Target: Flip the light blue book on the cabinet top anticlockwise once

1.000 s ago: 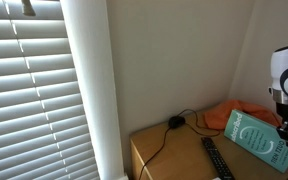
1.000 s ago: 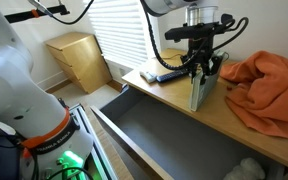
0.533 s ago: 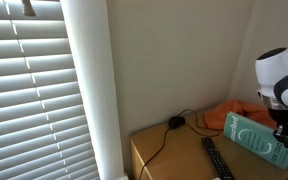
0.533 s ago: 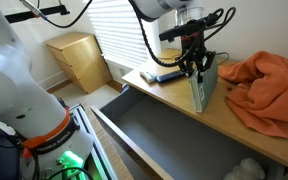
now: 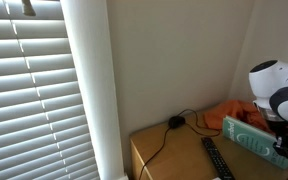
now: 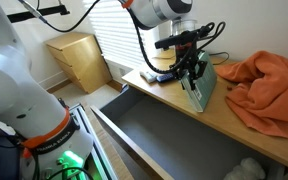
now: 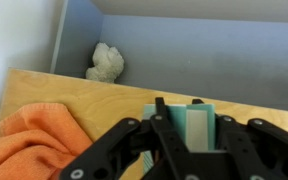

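Note:
I will next move my gripper down toward the cabinet top's edge by the drawer [image 7: 144, 95] and tip the light blue book flatter before I release it, because the book is still tilted.
The light blue book [image 5: 252, 137] stands tilted on the wooden cabinet top [image 6: 234, 118]. It also shows in an exterior view [image 6: 203, 87] and in the wrist view [image 7: 181, 128], between the fingers. My gripper [image 6: 193, 70] is shut on the book's upper edge and holds it leaning over. In the wrist view the black fingers [image 7: 179, 112] clamp the book on both sides. In an exterior view the arm's white body [image 5: 276, 85] covers part of the book.
An orange cloth [image 6: 269, 82] lies beside the book, also in the wrist view [image 7: 44, 145]. A black remote [image 5: 216, 157] and a cable [image 5: 174, 123] lie on the top. An open drawer [image 6: 174, 140] juts out below. A white crumpled object [image 7: 107, 63] lies in it.
My gripper has swung over with the book, tilting it further from upright toward the remote side. The arm's white body has moved further into an exterior view.

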Available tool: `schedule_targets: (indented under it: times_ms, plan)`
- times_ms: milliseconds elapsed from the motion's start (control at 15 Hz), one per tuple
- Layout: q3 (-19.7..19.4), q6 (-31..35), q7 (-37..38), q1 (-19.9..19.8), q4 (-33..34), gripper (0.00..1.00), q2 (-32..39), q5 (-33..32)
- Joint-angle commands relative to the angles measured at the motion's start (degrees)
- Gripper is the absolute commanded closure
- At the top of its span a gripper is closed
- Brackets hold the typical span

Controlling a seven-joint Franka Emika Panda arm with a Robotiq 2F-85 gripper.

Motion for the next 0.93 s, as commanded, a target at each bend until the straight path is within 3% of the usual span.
schedule_targets:
  times_ms: [0,533,867]
  plan:
    - [0.0,-0.2,1.9,0.2,-1.1,0.92,0.4,-0.7]
    - [0.1,-3.9,8.8,2.2,-2.9,0.92,0.6,-7.0]
    - [0.3,-1.8,8.8,1.6,-3.1,0.92,1.3,-7.2]
